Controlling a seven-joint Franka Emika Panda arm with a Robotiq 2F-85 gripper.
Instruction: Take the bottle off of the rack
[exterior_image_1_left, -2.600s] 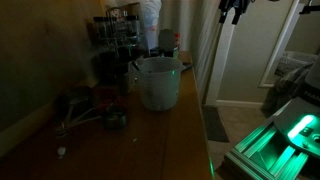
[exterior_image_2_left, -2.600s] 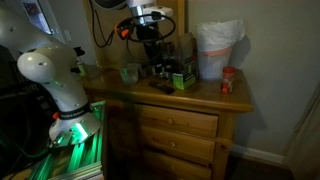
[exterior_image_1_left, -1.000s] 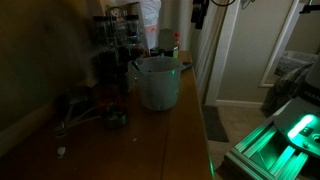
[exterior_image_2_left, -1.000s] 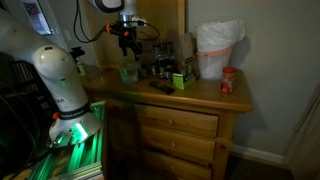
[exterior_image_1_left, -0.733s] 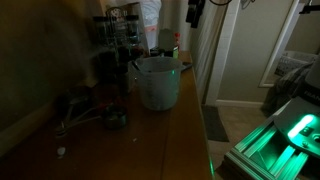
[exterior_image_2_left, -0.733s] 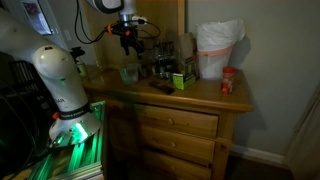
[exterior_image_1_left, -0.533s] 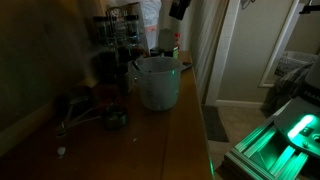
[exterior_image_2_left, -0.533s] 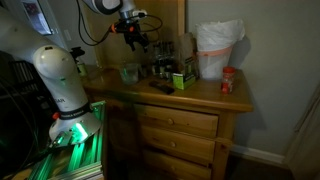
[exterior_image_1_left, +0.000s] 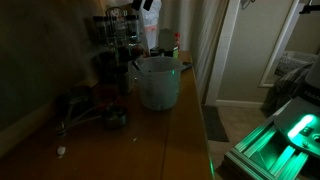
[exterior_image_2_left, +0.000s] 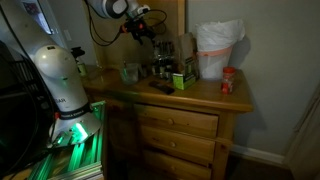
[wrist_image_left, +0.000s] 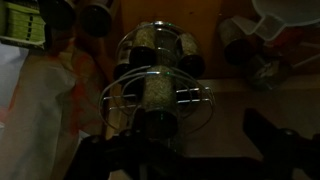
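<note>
My gripper moves down and toward the left in the wrist view next, onto the topmost jar's dark cap (wrist_image_left: 160, 123), which lies below and nearer one finger.
The rack (exterior_image_1_left: 118, 38) is a tall dark tiered wire stand with small glass jars, at the back of the wooden dresser. It also shows in an exterior view (exterior_image_2_left: 164, 62). In the wrist view I look down on the rack (wrist_image_left: 197, 93), whose wire rings hold jars (wrist_image_left: 158, 90) with pale contents. My gripper (exterior_image_2_left: 147, 31) hangs in the air above and beside the rack top, and it reaches the top edge of an exterior view (exterior_image_1_left: 148, 5). In the wrist view its dark fingers (wrist_image_left: 195, 160) are spread apart with nothing between them.
A pale translucent bucket (exterior_image_1_left: 158, 82) stands in front of the rack. A white bag (exterior_image_2_left: 218, 48), a red can (exterior_image_2_left: 228, 80) and a green box (exterior_image_2_left: 182, 80) stand on the dresser top (exterior_image_2_left: 200, 98). Dark clutter (exterior_image_1_left: 90, 112) lies nearer the camera.
The gripper has swung from above the bucket's side toward the rack and risen, tilting over the rack top. Nothing on the dresser has moved.
</note>
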